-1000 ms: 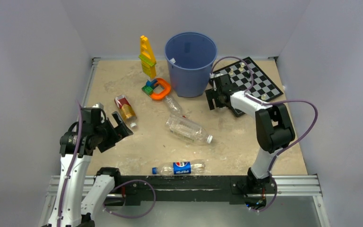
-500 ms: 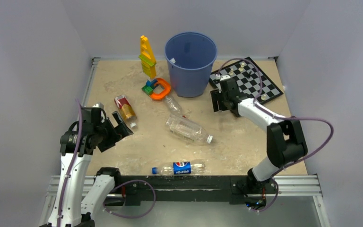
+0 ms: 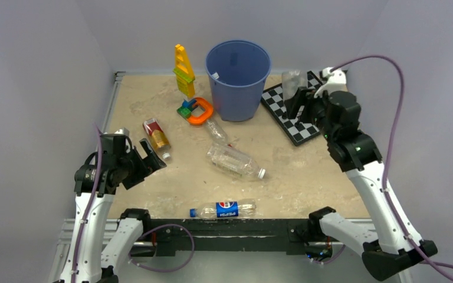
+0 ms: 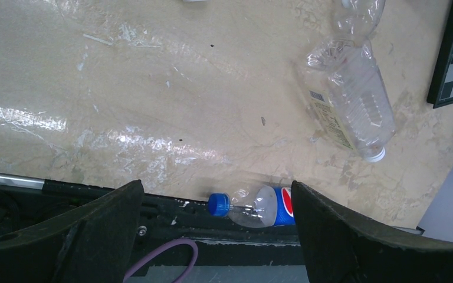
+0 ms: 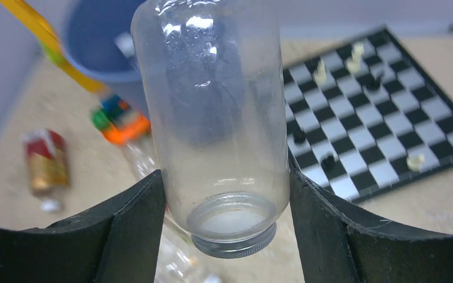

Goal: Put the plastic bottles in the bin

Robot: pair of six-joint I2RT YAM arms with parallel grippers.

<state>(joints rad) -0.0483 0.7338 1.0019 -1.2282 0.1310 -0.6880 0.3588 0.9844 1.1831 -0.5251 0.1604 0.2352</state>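
The bottle rises with my right gripper next, then goes across from the chessboard over the blue bin's opening [image 3: 238, 63] [image 5: 111, 34], since it still hangs outside the bin's rim.
The blue bin [image 3: 238, 79] stands at the back centre; it also shows in the right wrist view [image 5: 94, 41]. My right gripper [image 3: 299, 99] is raised to the right of the bin, over the chessboard, shut on a clear wide-necked bottle [image 3: 292, 82] with a grey cap [image 5: 212, 118]. My left gripper [image 3: 147, 160] is open and empty at the left [image 4: 215, 194]. On the table lie a Pepsi bottle [image 3: 224, 209] [image 4: 265, 206], a large clear bottle [image 3: 235, 160] [image 4: 351, 109], a small clear bottle [image 3: 217, 131] and a red-labelled bottle [image 3: 156, 135].
A black-and-white chessboard [image 3: 295, 118] with pieces lies right of the bin. A yellow block tower [image 3: 183, 71] and an orange ring toy [image 3: 197, 110] stand left of the bin. Grey walls close in three sides.
My right arm has risen from low beside the chessboard and swung back and right, carrying the clear bottle up. The left arm has not moved.
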